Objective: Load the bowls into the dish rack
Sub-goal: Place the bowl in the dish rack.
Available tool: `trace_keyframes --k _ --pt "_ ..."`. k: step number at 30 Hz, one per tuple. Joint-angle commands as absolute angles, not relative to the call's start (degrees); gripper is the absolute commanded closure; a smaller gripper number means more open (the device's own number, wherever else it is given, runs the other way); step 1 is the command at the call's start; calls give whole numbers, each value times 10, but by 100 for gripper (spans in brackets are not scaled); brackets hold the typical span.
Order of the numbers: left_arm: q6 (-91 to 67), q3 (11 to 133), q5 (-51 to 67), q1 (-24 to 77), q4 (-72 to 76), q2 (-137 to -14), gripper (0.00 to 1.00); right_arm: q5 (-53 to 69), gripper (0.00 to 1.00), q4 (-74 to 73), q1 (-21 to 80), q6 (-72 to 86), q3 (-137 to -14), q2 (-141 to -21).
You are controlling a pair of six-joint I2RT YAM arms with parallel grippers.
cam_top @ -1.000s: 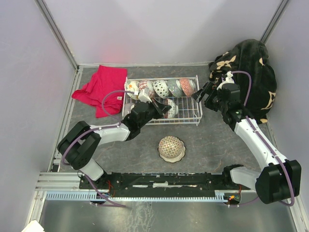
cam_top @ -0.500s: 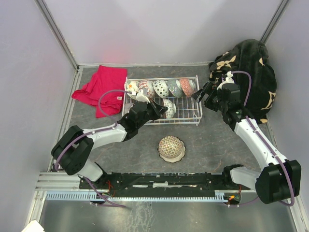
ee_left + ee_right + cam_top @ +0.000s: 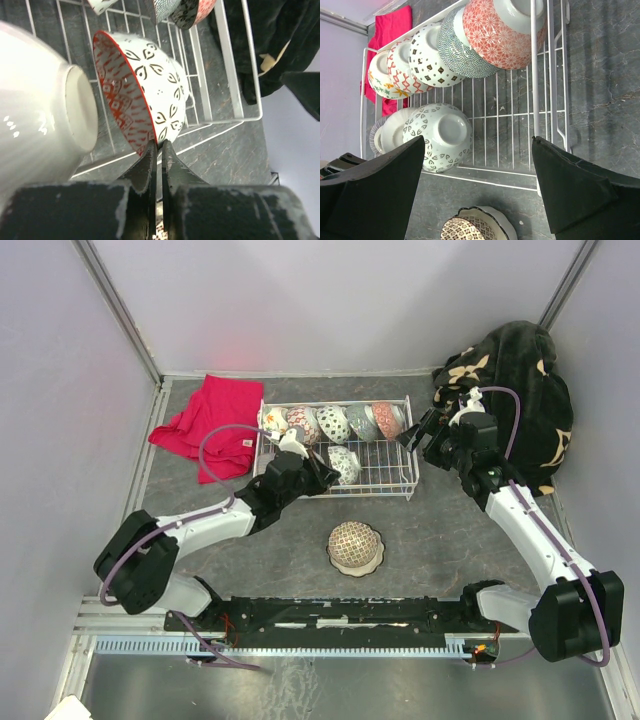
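Next, my left gripper will shift toward the plain white bowl and release the leaf bowl's lower rim, since bare wires show between the leaf bowl and that plain bowl.
The white wire dish rack (image 3: 411, 492) holds a back row of several patterned bowls (image 3: 333, 422) on edge. In its front row a white bowl with black leaf marks and a red-patterned inside (image 3: 150, 85) stands on edge beside a plain white bowl (image 3: 45, 115). My left gripper (image 3: 159, 146) is shut on that leaf bowl's lower rim, seen from above at the rack's front left (image 3: 322, 472). My right gripper (image 3: 477, 142) hangs open above the rack's right end (image 3: 415, 435), holding nothing. A scallop-rimmed brown-patterned bowl (image 3: 355, 545) sits on the table in front of the rack.
A red cloth (image 3: 210, 420) lies left of the rack. A dark floral blanket (image 3: 520, 380) is heaped in the back right corner, close behind my right wrist. Grey walls close in the table on three sides.
My left arm has drawn in toward the front and its elbow has swung left, sliding the held bowl a little left along the rack's front row. The right arm has not moved.
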State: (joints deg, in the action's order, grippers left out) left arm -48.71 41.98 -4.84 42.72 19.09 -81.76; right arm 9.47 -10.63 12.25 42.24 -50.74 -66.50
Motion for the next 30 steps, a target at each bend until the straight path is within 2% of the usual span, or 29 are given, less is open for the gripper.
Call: trace_keyframes --k 1,11,18,24,30 --pt "-445 413 -66 431 82 -791 97 103 5 -75 120 426 -520 -663" --pt "-434 412 -93 428 32 -751 97 106 5 -71 120 427 -519 -667" --pt "-432 414 -91 428 12 -710 80 107 5 -70 120 428 -518 -667" --pt "-433 408 -83 437 -8 -644 73 107 5 -69 119 428 -518 -668" --pt "-425 405 -131 494 -53 -562 64 108 5 -70 120 427 -518 -666"
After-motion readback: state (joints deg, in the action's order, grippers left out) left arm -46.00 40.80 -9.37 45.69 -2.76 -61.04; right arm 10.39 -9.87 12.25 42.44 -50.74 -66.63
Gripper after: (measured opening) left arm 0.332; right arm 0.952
